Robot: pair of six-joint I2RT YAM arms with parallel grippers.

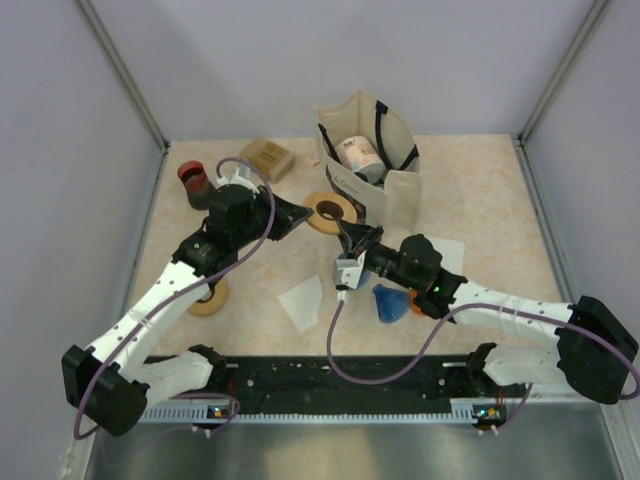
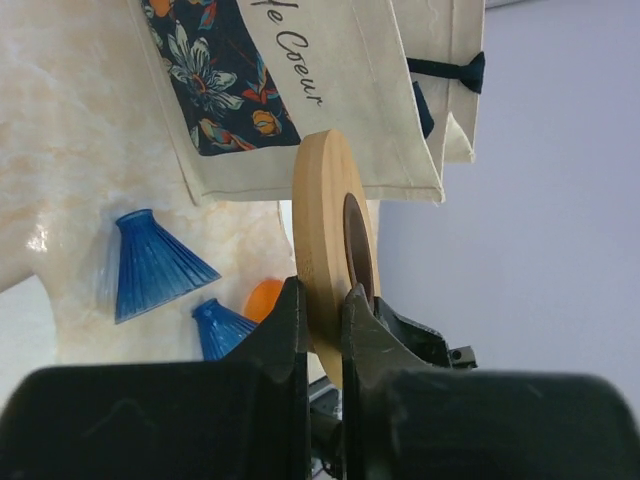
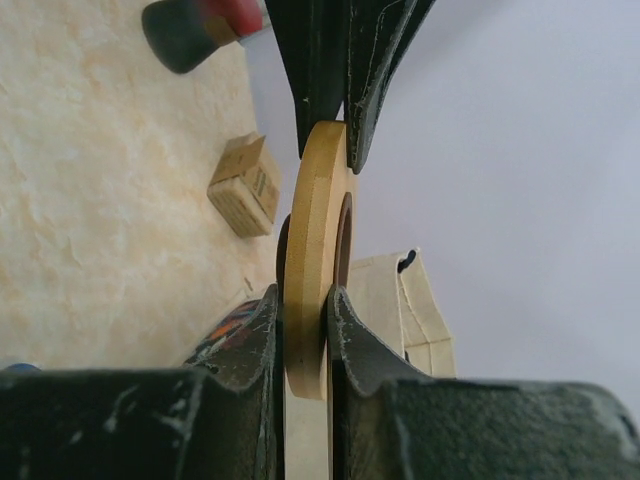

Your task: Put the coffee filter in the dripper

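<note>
My left gripper moves toward the red-and-black object next, lowers the wooden ring onto its red rim (image 1: 191, 170) and releases it, because the object is open on top.
A flat wooden ring (image 1: 332, 212) is held up above the table, clamped on opposite edges by both grippers. My left gripper (image 1: 306, 213) is shut on its left rim (image 2: 320, 290). My right gripper (image 1: 350, 233) is shut on the near rim (image 3: 303, 292), and the left gripper's fingers (image 3: 330, 70) show at the ring's far edge (image 3: 318, 210). The white paper coffee filter (image 1: 303, 300) lies flat on the table in front of the ring. The blue ribbed glass dripper (image 1: 389, 300) lies beside the right arm, also seen as the blue cone (image 2: 150, 265).
A cream tote bag (image 1: 375, 150) with a can inside stands behind the ring. A small cardboard box (image 1: 267, 158) and a red-and-black object (image 1: 193, 183) sit at the back left. Another wooden ring (image 1: 210, 297) lies under the left arm. An orange item (image 1: 417, 307) is next to the dripper.
</note>
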